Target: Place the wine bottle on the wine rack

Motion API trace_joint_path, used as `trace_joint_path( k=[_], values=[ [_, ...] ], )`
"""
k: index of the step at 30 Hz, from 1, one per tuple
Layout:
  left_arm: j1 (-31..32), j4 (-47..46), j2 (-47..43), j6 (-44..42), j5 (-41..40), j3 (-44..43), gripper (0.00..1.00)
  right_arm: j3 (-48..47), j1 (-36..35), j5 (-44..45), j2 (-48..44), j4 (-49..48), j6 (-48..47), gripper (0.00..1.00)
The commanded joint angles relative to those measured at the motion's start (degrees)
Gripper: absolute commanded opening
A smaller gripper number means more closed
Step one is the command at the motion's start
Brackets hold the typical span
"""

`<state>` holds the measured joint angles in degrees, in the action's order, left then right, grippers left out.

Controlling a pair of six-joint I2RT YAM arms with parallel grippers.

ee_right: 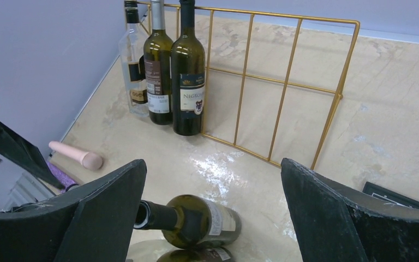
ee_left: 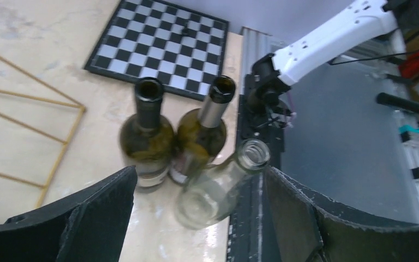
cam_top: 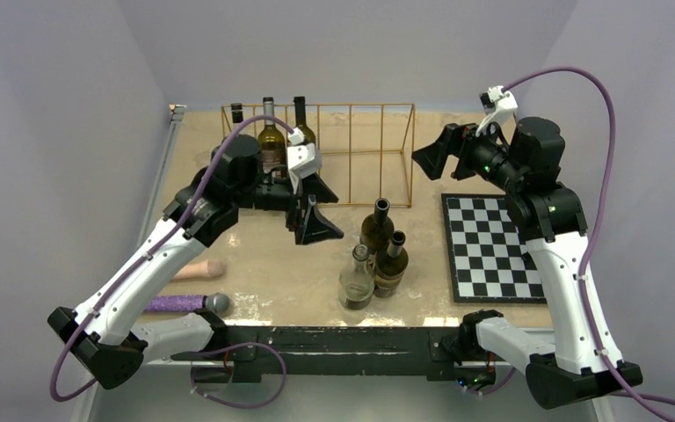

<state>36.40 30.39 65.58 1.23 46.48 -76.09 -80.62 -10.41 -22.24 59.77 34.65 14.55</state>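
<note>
My left gripper is open, and the clear bottle stands nearest its fingers. It should move back and to the right in the top view next, onto the clear bottle's neck (cam_top: 360, 254) (ee_left: 251, 155).
The gold wire wine rack (cam_top: 365, 145) stands at the back of the table. Three bottles (cam_top: 271, 134) stand upright at its left end, also in the right wrist view (ee_right: 188, 76). Three more bottles stand mid-table: a dark green one (cam_top: 376, 229), a green one with a silver neck (cam_top: 391, 264) and a clear one (cam_top: 357, 280). My left gripper (cam_top: 312, 209) is open and empty, left of this group. In the left wrist view (ee_left: 201, 172) the clear bottle (ee_left: 218, 188) lies between its fingers, farther off. My right gripper (cam_top: 431, 154) is open and empty, above the rack's right end.
A chessboard (cam_top: 492, 248) lies at the right. A pink handle (cam_top: 198, 270) and a purple microphone (cam_top: 189, 304) lie at the front left. The rack's middle and right slots (ee_right: 283, 93) hold nothing. The dark front rail (cam_top: 343, 338) borders the table.
</note>
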Motion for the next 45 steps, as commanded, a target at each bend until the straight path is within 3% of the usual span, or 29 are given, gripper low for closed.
trace_joint_path(
  k=[1, 15, 23, 30, 45],
  values=[
    [4.0, -16.3, -2.3, 8.6, 3.9, 6.8, 0.91, -1.1, 0.2, -1.6, 0.2, -3.0, 0.5, 0.99],
    [12.0, -12.5, -1.6, 1.6, -1.6, 9.7, 0.85, -1.0, 0.3, -0.4, 0.7, -2.2, 1.8, 0.99],
    [13.1, -13.1, 0.8, -0.9, -4.9, 11.6, 0.75, -1.0, 0.2, 0.0, 1.1, -1.1, 2.1, 0.99],
    [15.4, -16.5, 0.9, -0.9, -9.5, 14.6, 0.66, -1.5, 0.2, -0.5, 1.5, -0.3, 3.2, 0.99],
    [21.8, -28.1, -1.4, -0.2, -24.0, 22.7, 0.61, -4.3, 0.2, 0.1, 1.7, 4.1, 1.5, 0.99]
  ],
)
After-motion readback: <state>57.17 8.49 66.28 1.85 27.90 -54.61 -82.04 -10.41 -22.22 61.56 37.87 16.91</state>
